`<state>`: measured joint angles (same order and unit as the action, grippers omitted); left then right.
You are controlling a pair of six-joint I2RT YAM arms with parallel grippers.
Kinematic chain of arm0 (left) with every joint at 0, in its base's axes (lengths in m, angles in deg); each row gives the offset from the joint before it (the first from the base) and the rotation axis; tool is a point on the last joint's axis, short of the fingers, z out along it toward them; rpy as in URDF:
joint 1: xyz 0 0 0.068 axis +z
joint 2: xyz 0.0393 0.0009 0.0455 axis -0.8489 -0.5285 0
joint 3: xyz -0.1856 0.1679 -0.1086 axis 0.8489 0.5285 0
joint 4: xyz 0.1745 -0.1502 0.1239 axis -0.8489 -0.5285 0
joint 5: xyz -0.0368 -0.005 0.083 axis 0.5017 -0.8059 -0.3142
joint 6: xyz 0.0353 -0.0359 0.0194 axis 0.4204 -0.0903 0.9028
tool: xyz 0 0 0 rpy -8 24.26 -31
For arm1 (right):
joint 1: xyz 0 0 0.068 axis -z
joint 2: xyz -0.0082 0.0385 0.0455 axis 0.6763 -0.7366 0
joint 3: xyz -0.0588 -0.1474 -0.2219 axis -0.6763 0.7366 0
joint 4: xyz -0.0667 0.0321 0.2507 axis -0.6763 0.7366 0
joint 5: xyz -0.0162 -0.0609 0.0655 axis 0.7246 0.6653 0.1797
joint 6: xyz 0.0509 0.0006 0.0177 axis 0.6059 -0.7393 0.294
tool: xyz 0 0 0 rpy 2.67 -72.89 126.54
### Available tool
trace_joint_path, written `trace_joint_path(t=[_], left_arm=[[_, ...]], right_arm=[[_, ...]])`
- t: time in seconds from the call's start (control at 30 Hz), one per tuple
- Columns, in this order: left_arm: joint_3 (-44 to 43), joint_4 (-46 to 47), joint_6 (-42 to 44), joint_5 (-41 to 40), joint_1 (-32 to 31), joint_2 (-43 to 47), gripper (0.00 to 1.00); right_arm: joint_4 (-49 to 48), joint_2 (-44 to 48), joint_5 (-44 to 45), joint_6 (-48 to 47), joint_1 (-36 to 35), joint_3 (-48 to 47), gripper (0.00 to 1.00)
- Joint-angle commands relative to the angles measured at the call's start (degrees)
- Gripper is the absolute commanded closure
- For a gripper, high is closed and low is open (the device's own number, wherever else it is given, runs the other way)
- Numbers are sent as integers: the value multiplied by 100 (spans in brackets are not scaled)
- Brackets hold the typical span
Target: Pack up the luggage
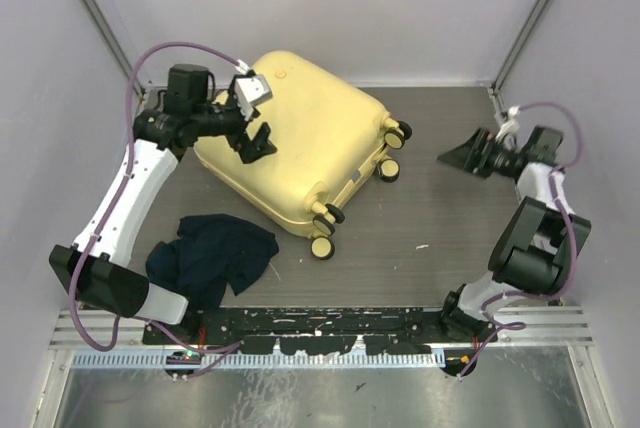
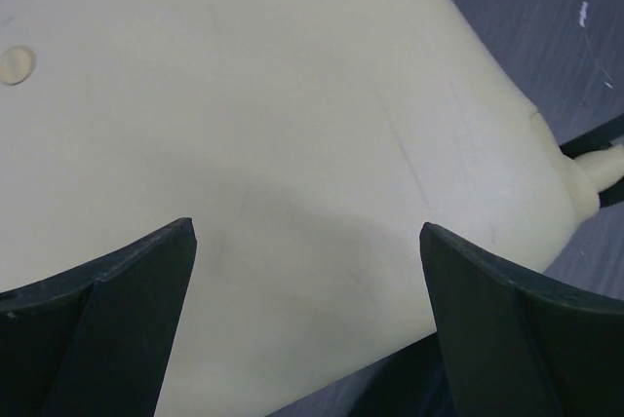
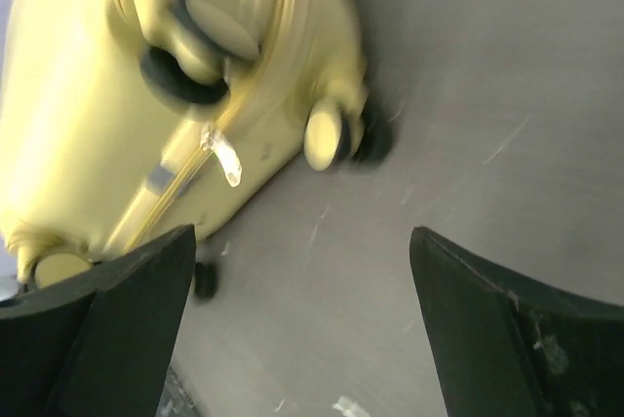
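Note:
The zip pull hangs from the suitcase's wheeled side, so my right gripper will move down and left in the top view to close on it.
The luggage is a pale-yellow hard-shell suitcase lying closed and flat at the table's back left, its black wheels facing right and front. My left gripper hovers open over its left part, and the yellow shell fills the left wrist view between the fingers. My right gripper stands open to the right of the suitcase, apart from it, nothing between its fingers. In the right wrist view the luggage shows blurred with its wheels and a zip pull. A dark navy garment lies crumpled in front of the suitcase.
The grey table is walled by pale panels at the back and sides. A metal rail with a black strip runs along the near edge by the arm bases.

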<state>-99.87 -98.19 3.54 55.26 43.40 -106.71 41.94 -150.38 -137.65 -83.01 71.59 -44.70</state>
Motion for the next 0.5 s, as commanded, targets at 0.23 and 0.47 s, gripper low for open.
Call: trace_joint_path(t=[0.23,0.47], left_arm=[[339,-1084,1041,286,-1466,80,2],[317,-1316,1160,459,-2040,-40,2]], right_arm=[[-3767,1306,446,1817,-1535,3099,16],[-5288,342,480,2261,-2156,3029,26]])
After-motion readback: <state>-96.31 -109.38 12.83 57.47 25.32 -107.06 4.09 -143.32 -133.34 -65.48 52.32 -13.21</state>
